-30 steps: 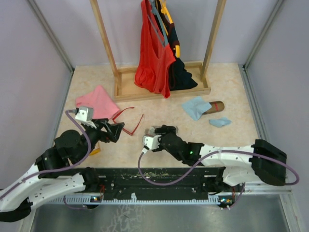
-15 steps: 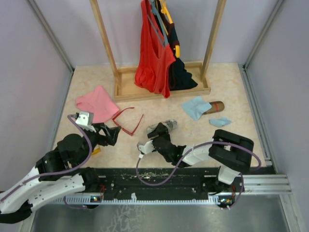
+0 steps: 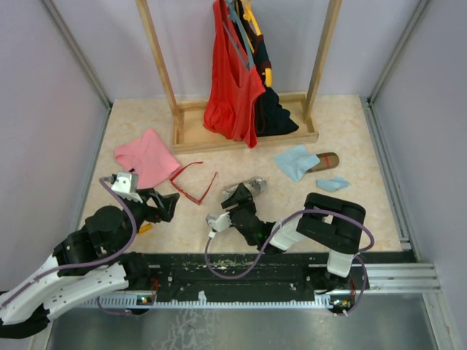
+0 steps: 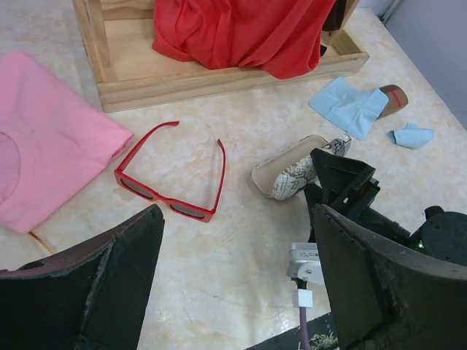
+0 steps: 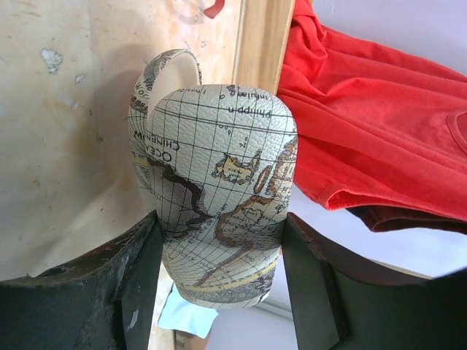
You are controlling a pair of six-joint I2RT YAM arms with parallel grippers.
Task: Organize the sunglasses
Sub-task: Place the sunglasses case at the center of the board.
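The open case is tilted down. My right gripper needs to bring it onto the bare tabletop beside the sunglasses just below and release it, clear of the red arms.
The sunglasses (image 3: 193,183) (image 4: 172,184) lie on the table with their thin red arms unfolded, and nothing touches them. My left gripper (image 3: 168,204) (image 4: 237,292) hangs open just near-left of them, with nothing between its fingers (image 4: 102,281). My right gripper (image 3: 243,197) (image 5: 221,281) is shut on a map-print glasses case (image 3: 249,188) (image 4: 295,172) (image 5: 217,204). It holds the case tilted, right of the sunglasses, with its lid standing open.
A pink cloth (image 3: 146,156) lies at the left. Behind stands a wooden rack base (image 3: 288,137) with red and dark garments (image 3: 233,87) hanging over it. A light blue cloth (image 3: 295,162), a brown case (image 3: 326,160) and a small blue scrap (image 3: 333,184) lie at the right.
My right arm has folded in toward its base and turned, tilting the map-print case. My left gripper has drawn back slightly from the sunglasses.
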